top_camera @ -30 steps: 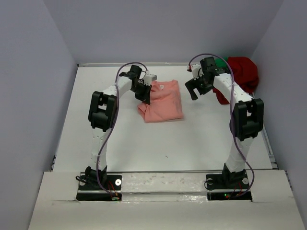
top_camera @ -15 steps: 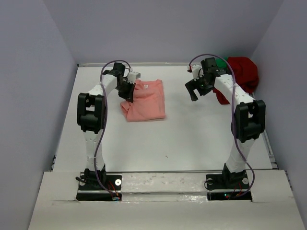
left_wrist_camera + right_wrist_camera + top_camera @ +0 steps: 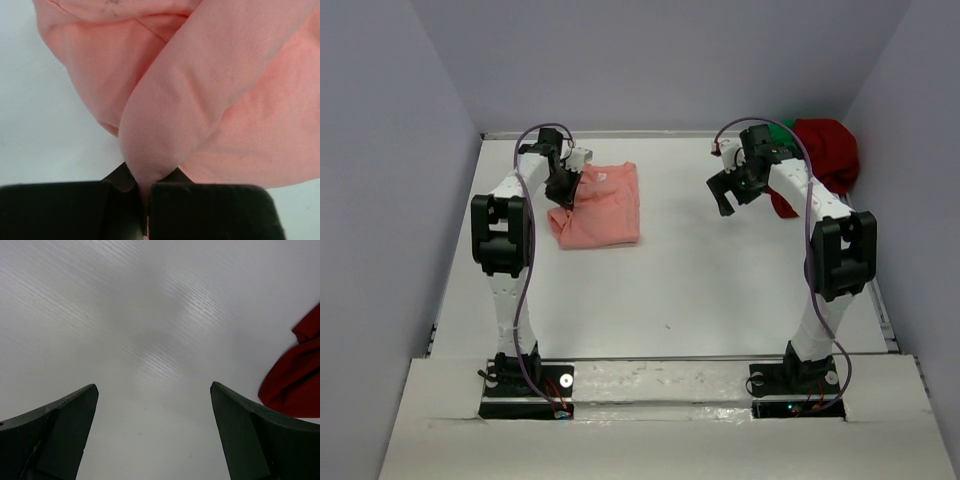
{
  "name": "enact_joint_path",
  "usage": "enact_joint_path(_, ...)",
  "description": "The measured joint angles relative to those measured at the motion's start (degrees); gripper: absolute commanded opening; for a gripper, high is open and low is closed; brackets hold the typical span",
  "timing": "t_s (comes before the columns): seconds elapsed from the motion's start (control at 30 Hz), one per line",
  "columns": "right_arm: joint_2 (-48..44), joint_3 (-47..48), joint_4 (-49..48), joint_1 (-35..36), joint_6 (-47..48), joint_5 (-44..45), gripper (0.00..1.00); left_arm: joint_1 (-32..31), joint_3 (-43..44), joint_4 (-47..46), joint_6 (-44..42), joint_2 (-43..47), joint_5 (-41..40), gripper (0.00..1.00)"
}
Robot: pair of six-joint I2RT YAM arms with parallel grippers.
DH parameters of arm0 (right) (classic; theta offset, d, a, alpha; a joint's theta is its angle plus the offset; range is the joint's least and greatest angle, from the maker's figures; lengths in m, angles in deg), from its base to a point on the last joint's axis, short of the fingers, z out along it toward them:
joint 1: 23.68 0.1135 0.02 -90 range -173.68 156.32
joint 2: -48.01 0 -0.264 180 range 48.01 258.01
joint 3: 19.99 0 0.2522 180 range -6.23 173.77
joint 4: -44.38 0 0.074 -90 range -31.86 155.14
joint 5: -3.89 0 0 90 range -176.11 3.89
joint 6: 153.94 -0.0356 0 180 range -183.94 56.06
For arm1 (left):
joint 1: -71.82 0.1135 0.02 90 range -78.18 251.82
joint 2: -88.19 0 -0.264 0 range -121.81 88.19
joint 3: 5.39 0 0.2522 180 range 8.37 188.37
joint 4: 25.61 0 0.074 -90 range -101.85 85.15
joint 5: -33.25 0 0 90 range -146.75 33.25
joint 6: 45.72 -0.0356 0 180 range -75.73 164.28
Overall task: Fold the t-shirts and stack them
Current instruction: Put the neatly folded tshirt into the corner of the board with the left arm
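Observation:
The salmon-pink t-shirt (image 3: 602,206) should next be dragged to the left in the top view by my left gripper and let go by the wall, since the table is empty there.
The salmon-pink t-shirt (image 3: 602,206) lies folded on the table at the back left. My left gripper (image 3: 561,192) is shut on its left edge; in the left wrist view a pinched fold of the pink cloth (image 3: 165,120) runs down between the jaws. The dark red t-shirt (image 3: 825,152) is bunched in the back right corner, with the green t-shirt (image 3: 781,129) showing only as a small patch behind it. My right gripper (image 3: 725,190) is open and empty above the bare table, left of the red shirt, whose edge shows in the right wrist view (image 3: 297,375).
The white table (image 3: 700,280) is walled by grey panels on the left, back and right. The red and green pile fills the back right corner against the right wall.
My left gripper has dragged the pink shirt to the left across the table. The right arm has barely moved and stays open.

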Motion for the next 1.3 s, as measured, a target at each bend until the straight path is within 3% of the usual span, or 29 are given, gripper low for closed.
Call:
enact_joint_path(0.83,-4.07,-5.55,-2.01,0.00,0.00,0.02,1.00,15.17,10.95,2.60,-5.62,-2.71,-17.51,0.00)
enact_joint_path(1.3,-8.98,-9.25,-2.45,0.00,0.20,0.22,1.00,15.78,12.00,0.55,-7.65,-6.27,-26.71,0.00)
